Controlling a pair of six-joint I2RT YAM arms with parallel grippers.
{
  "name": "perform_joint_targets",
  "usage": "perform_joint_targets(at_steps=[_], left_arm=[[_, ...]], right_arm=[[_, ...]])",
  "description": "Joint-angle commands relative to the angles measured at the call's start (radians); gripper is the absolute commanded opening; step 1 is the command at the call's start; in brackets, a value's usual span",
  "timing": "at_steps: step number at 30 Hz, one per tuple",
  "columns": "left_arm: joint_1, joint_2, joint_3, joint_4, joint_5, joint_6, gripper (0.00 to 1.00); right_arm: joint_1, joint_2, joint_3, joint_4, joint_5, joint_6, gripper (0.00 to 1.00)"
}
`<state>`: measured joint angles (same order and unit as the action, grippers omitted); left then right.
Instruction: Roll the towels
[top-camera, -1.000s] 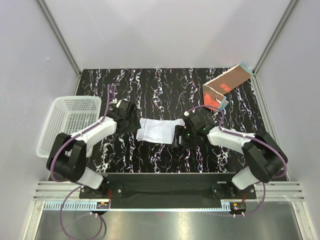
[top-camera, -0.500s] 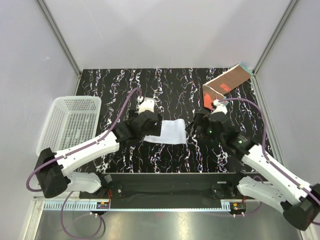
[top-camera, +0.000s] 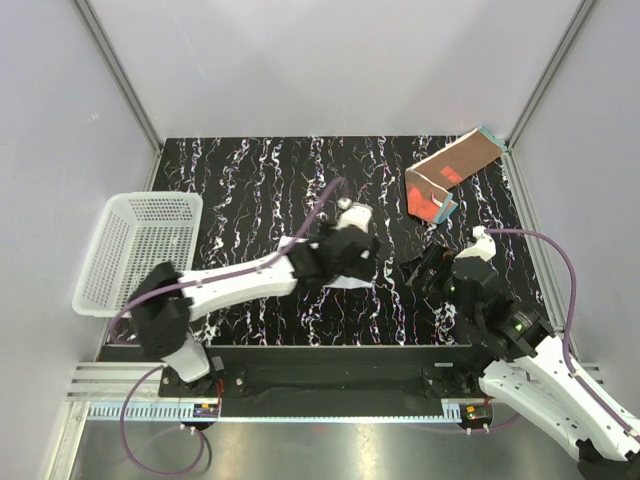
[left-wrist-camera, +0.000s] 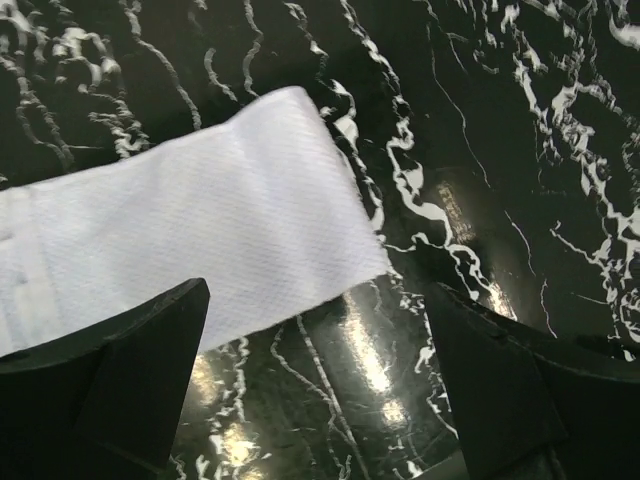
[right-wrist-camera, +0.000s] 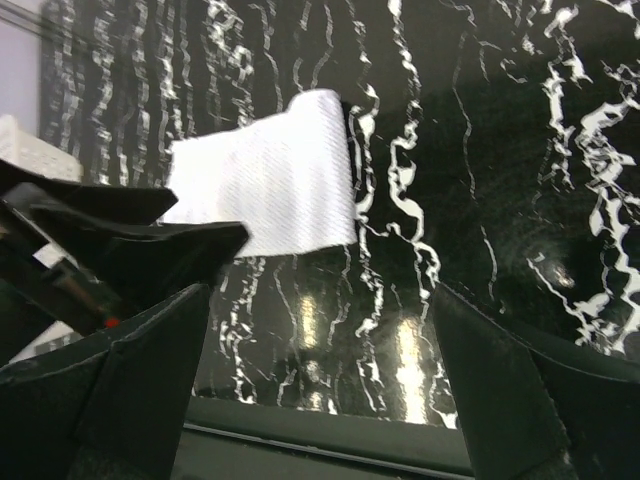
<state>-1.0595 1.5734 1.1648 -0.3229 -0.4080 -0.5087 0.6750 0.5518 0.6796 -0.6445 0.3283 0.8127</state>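
The open fingers of my left gripper are still above the towel's loose near corner, so they should move down and to the right in the top view, onto it.
The white towel lies flat on the black marbled table, its right end free. In the top view only a sliver of the white towel shows, below my left gripper, which hovers over it. That left gripper is open, with bare table between its fingers. My right gripper is open too, a short way right of the towel and apart from it; the right gripper faces the white towel. The rust-brown towel lies folded at the far right corner.
A white perforated basket sits at the table's left edge, and a corner of the basket also appears in the right wrist view. The left arm stretches diagonally from its base to mid-table. Grey walls enclose the table on three sides.
Both grippers opened wider off the white towel. The left arm swung right, over the towel. The right arm pulled back to the right and toward the near edge. The towel is still about as long as before.
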Motion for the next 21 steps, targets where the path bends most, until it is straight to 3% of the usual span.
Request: perform_joint_targets(at_steps=[1, 5, 9, 14, 21], left_arm=[[-0.101, 0.147, 0.143, -0.162, -0.135, 0.024, 0.94], [-0.140, 0.263, 0.255, -0.217, -0.170, 0.003, 0.88], [-0.149, 0.342, 0.329, -0.241, -0.163, -0.008, 0.75], [-0.155, 0.442, 0.418, -0.298, -0.195, -0.039, 0.69], [-0.158, 0.488, 0.429, -0.274, -0.201, -0.056, 0.59]], right_arm=[[0.005, 0.031, 0.024, -0.055, 0.041, 0.002, 1.00], [0.005, 0.005, 0.031, -0.090, 0.078, 0.022, 1.00], [0.005, -0.029, 0.024, -0.076, 0.071, -0.007, 1.00], [0.005, 0.013, 0.055, -0.104, 0.072, -0.029, 1.00], [0.006, -0.010, 0.060, -0.116, 0.086, -0.029, 1.00]])
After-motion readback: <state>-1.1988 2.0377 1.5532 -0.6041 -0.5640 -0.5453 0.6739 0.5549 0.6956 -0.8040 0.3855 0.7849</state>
